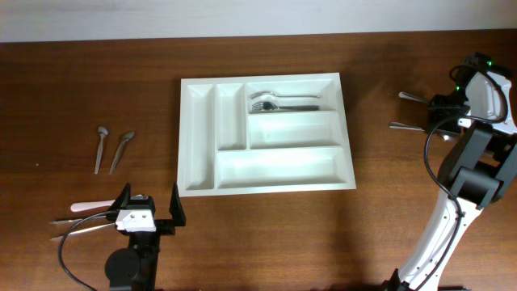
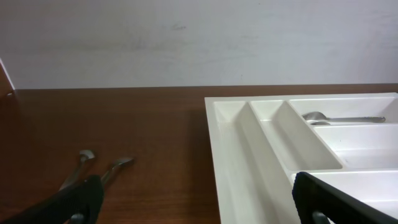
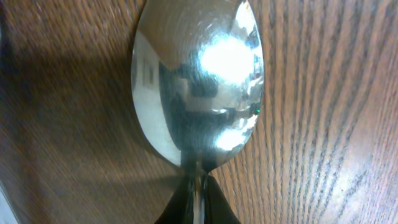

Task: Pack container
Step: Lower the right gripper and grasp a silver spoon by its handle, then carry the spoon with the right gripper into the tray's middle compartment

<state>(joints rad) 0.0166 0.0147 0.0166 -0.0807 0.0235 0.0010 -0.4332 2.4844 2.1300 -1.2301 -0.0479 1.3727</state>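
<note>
Next, my right gripper carries the spoon up and to the left in the overhead view, over the container's middle long section (image 1: 295, 129), then releases it, since that section is empty.
The white container (image 1: 199, 137) lies at the table's centre. Its top long compartment holds a fork and other cutlery (image 1: 279, 101); the other compartments look empty. It also shows in the left wrist view (image 2: 239, 168), with a spoon (image 2: 323, 117) in its far compartment. My left gripper (image 1: 149, 212) is open and empty, just off the container's front left corner (image 2: 205, 210). My right gripper (image 1: 440, 117) is at the far right, shut on the neck of a shiny spoon (image 3: 198, 81) just over the wood (image 3: 198, 202).
Two small spoons (image 1: 111, 149) lie on the left, also in the left wrist view (image 2: 99, 167). A pink-handled utensil (image 1: 85, 206) and more cutlery (image 1: 73, 225) lie beside my left arm. Two utensils (image 1: 410, 97) (image 1: 404, 126) stick out left of my right gripper.
</note>
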